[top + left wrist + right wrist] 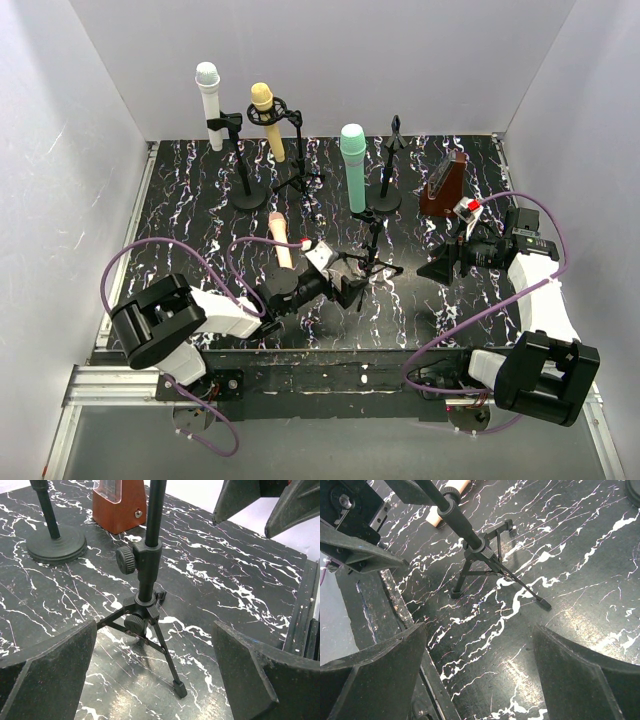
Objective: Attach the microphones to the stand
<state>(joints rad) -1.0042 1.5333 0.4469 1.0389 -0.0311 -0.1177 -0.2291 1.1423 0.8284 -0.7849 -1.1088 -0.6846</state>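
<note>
The open left gripper will next move up and outward onto the tripod's thin pole (374, 236) (156, 510), because the gripper's fingers still face the tripod's spread legs below that pole.
The white microphone (208, 100) and the yellow microphone (267, 122) stand upright in stands at the back left. The mint green microphone (353, 166) stands upright above the small tripod stand (370, 258). The peach-pink microphone (281, 240) lies flat on the table; its end shows in the right wrist view (446, 501). My left gripper (352, 283) is open and empty just left of the tripod (145, 582), whose near leg lies beyond its fingers (47, 667). My right gripper (438, 268) is open and empty, to the right of the tripod (481, 555).
An empty stand with a round base (386, 198) and a clip on top stands at the back right; its base shows in the left wrist view (56, 544). A brown metronome (443, 186) stands beside it. White walls enclose the black marbled table (200, 200).
</note>
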